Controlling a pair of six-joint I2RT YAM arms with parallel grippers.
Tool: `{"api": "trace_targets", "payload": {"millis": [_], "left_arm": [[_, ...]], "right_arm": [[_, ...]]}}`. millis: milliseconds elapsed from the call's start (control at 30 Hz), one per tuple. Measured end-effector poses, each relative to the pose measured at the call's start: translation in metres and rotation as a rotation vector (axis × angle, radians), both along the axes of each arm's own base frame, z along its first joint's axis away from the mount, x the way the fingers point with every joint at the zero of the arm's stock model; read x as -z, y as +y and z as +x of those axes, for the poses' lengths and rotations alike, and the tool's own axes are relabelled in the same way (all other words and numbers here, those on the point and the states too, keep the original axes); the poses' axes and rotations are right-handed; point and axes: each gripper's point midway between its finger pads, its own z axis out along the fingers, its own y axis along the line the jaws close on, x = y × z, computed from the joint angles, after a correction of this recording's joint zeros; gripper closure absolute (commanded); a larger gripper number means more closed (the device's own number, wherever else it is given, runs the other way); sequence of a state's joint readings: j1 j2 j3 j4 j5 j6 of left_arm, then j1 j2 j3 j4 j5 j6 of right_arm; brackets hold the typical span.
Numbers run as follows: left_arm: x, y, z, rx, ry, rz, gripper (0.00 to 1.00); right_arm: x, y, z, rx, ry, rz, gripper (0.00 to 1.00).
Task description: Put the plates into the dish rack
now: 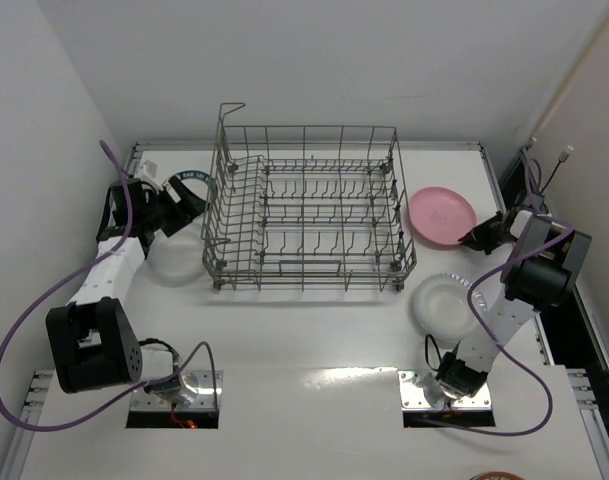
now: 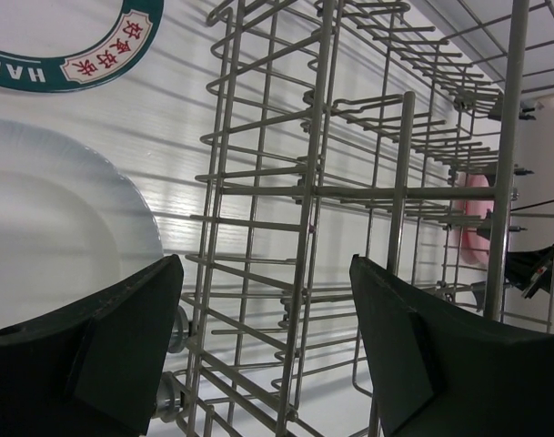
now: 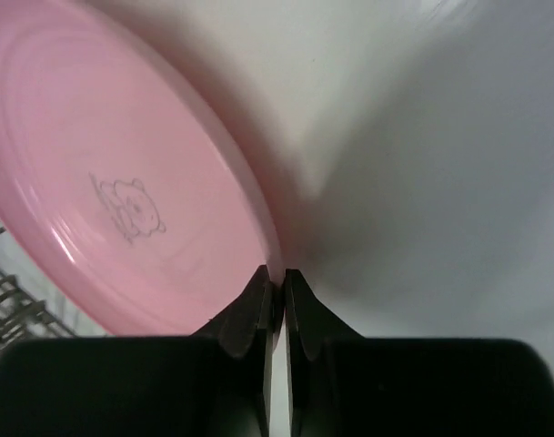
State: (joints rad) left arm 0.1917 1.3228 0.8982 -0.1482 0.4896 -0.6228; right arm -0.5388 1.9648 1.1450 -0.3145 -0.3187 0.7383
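Observation:
The pink plate [image 1: 440, 214] is in my right gripper. Next I need to move it up over the closer side of the rack, then down, and let go of it among the empty prongs just inside.
The grey wire dish rack [image 1: 306, 212] stands mid-table with no plates in it. The pink plate [image 1: 440, 214] lies right of it. My right gripper [image 1: 477, 238] is shut on its near-right rim, and the right wrist view shows the rim [image 3: 258, 228] pinched between the closed jaws [image 3: 282, 284]. One whitish plate [image 1: 444, 304] lies under the right arm. Another whitish plate [image 1: 174, 258] lies left of the rack. The white plate with the dark lettered rim [image 1: 189, 181] lies behind it, partly hidden by my left gripper [image 1: 181, 210]. That gripper is open and empty [image 2: 263, 341], facing the rack's left side [image 2: 313, 182].
The left wrist view shows the whitish plate [image 2: 58, 218] and the lettered rim [image 2: 85, 55] left of the rack wall, and the pink plate [image 2: 472, 218] through the wires. White walls enclose the table on the left, back and right. Cables trail from both arms.

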Motion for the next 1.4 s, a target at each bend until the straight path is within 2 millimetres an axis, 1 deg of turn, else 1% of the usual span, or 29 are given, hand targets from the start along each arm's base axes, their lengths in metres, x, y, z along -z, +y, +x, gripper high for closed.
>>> {"api": "trace_targets", "payload": {"millis": [100, 167, 233, 267, 300, 400, 433, 567, 600, 633, 667, 700, 767, 833, 867, 900, 1000, 1100, 1233, 1400], "left_arm": [[0.002, -0.001, 0.000, 0.001, 0.006, -0.007, 0.28], [0.001, -0.001, 0.000, 0.000, 0.007, -0.011, 0.28], [0.002, -0.002, 0.000, 0.000, 0.006, -0.017, 0.28], [0.002, -0.002, 0.000, 0.000, 0.007, -0.019, 0.28], [0.002, -0.002, 0.000, 0.000, 0.008, -0.020, 0.28], [0.002, -0.003, 0.000, 0.004, 0.004, -0.023, 0.28], [0.002, -0.003, 0.000, 0.005, 0.004, -0.024, 0.28], [0.002, -0.004, 0.000, 0.010, 0.001, -0.028, 0.28], [0.002, -0.004, 0.000, 0.011, 0.000, -0.028, 0.28], [0.002, -0.004, 0.000, 0.012, 0.000, -0.029, 0.28], [0.002, -0.004, 0.000, 0.013, 0.001, -0.029, 0.28], [0.002, -0.004, 0.000, 0.013, 0.001, -0.029, 0.28], [0.002, -0.004, 0.000, 0.013, 0.001, -0.030, 0.28], [0.002, -0.004, 0.000, 0.013, 0.001, -0.030, 0.28], [0.002, -0.004, 0.000, 0.013, 0.001, -0.030, 0.28], [0.002, -0.004, 0.000, 0.013, 0.001, -0.029, 0.28], [0.002, -0.004, 0.000, 0.013, 0.001, -0.029, 0.28], [0.002, -0.004, 0.000, 0.013, 0.001, -0.029, 0.28], [0.002, -0.004, 0.000, 0.013, 0.001, -0.028, 0.28], [0.002, -0.004, 0.000, 0.011, 0.002, -0.027, 0.28]], "right_arm": [[-0.002, 0.001, 0.000, 0.004, 0.000, -0.004, 1.00], [-0.005, 0.001, -0.006, 0.013, 0.007, -0.023, 1.00], [-0.018, 0.003, -0.019, 0.042, 0.020, -0.076, 1.00], [-0.030, 0.003, -0.027, 0.061, 0.023, -0.116, 1.00], [-0.048, 0.004, -0.032, 0.078, 0.008, -0.167, 1.00], [-0.129, 0.007, -0.030, 0.119, -0.152, -0.337, 1.00], [-0.164, 0.009, -0.028, 0.138, -0.232, -0.399, 1.00], [-0.289, 0.024, -0.025, 0.192, -0.493, -0.562, 1.00], [-0.313, 0.027, -0.024, 0.205, -0.540, -0.588, 1.00], [-0.332, 0.030, -0.024, 0.214, -0.573, -0.611, 1.00], [-0.347, 0.033, -0.025, 0.218, -0.593, -0.635, 1.00], [-0.357, 0.036, -0.023, 0.215, -0.603, -0.657, 1.00], [-0.366, 0.043, -0.017, 0.200, -0.586, -0.698, 1.00], [-0.361, 0.054, -0.008, 0.165, -0.543, -0.738, 1.00], [-0.355, 0.061, -0.003, 0.143, -0.520, -0.758, 1.00], [-0.344, 0.070, 0.001, 0.107, -0.485, -0.780, 1.00], [-0.313, 0.099, 0.005, -0.010, -0.392, -0.849, 1.00], [-0.297, 0.126, 0.008, -0.103, -0.328, -0.927, 1.00], [-0.294, 0.159, 0.022, -0.172, -0.274, -1.043, 1.00], [-0.297, 0.194, 0.043, -0.186, -0.200, -1.207, 1.00]]}}
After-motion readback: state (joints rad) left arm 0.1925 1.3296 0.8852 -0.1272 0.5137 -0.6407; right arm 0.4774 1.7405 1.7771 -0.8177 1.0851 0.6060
